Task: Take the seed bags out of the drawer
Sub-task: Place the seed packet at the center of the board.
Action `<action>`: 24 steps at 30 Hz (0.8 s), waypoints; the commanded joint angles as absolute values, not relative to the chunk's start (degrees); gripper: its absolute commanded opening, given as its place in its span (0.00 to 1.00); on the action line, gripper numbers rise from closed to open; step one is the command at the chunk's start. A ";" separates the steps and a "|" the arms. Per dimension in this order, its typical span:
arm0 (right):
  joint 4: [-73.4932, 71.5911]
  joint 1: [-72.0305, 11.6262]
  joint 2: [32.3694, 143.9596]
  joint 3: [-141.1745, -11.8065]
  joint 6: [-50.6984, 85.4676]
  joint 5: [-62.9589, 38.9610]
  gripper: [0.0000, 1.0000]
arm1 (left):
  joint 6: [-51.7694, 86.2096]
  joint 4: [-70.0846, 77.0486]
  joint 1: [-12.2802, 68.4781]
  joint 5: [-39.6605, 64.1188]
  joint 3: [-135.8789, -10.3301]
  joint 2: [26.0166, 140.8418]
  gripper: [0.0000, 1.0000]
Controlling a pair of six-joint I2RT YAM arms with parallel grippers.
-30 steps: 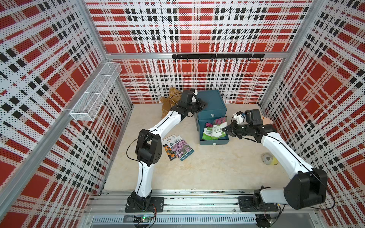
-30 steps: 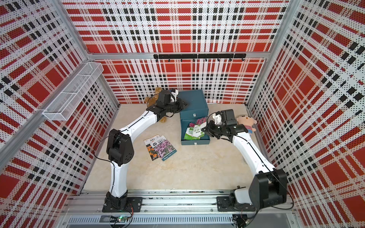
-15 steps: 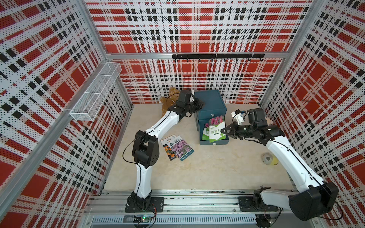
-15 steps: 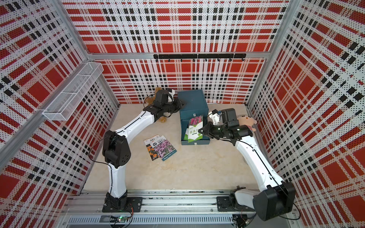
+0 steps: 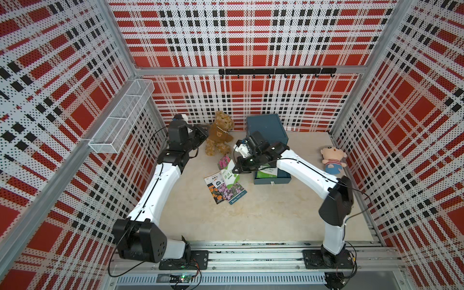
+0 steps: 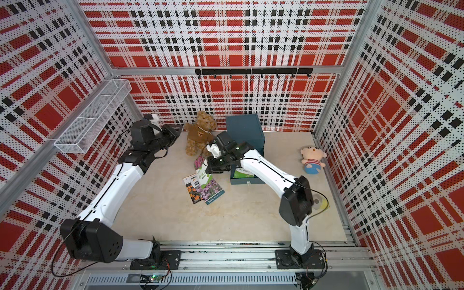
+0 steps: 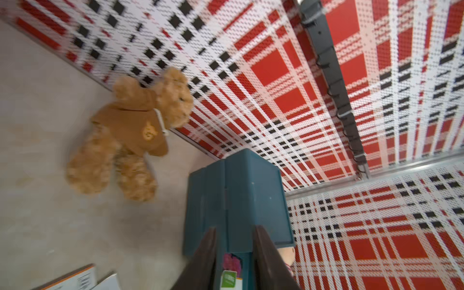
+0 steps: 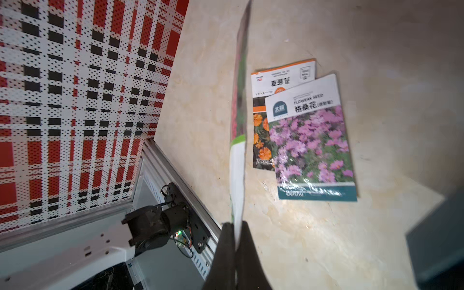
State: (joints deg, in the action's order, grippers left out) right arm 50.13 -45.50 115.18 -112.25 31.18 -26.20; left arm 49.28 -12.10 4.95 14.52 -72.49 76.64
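My right gripper has the green-white bag and next will lower back onto the overlapping bags and release it, since they lie below and back toward my base.
The teal drawer unit (image 5: 266,125) stands at the back, its bottom drawer (image 5: 272,179) pulled out with a green-and-white seed bag (image 5: 267,172) lying inside. My right gripper (image 5: 237,168) is shut on a green-white bag with pink flowers (image 5: 227,170), hanging left of the drawer. In the right wrist view that bag (image 8: 238,163) shows edge-on between the fingers (image 8: 227,241). Below it lie an orange-flower bag (image 5: 214,187) and a purple-flower bag (image 5: 234,192), overlapping on the table. My left gripper (image 5: 202,130) is open and holds nothing, beside the teddy bear.
A brown teddy bear (image 5: 218,136) lies left of the drawer unit. At the right wall lies a pink-headed doll (image 5: 332,160), with a tape roll (image 6: 317,202) nearer the front. A wire basket (image 5: 123,125) hangs on the left wall, a hook rail (image 5: 276,71) on the back wall.
My right gripper has carried the bag from over the drawer leftward, to above the two bags on the table. My left arm has drawn back from the drawer unit toward the left wall.
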 commanded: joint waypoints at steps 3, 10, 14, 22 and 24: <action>60.49 -49.75 128.35 -124.81 25.32 -23.63 0.00 | 49.66 -14.01 2.40 15.51 -63.94 70.29 0.30; 63.76 -50.41 136.55 -126.38 22.98 -19.08 0.00 | 49.57 -14.51 1.85 16.16 -62.79 68.84 0.30; 63.87 -50.36 135.82 -126.47 23.48 -13.57 0.30 | 49.15 -14.50 2.76 16.18 -64.42 70.92 0.30; 63.22 -50.45 129.33 -126.98 25.55 -7.55 0.62 | 47.98 -14.50 6.30 14.33 -69.81 77.97 0.30; 61.00 -50.42 125.06 -124.77 26.56 -8.50 0.64 | 47.76 -14.29 6.67 14.33 -72.04 80.07 0.30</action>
State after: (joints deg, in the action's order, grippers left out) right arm 63.16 -50.41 133.40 -125.49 25.34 -9.69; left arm 49.15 -15.05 6.04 14.96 -69.06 78.35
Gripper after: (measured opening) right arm 0.637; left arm 0.302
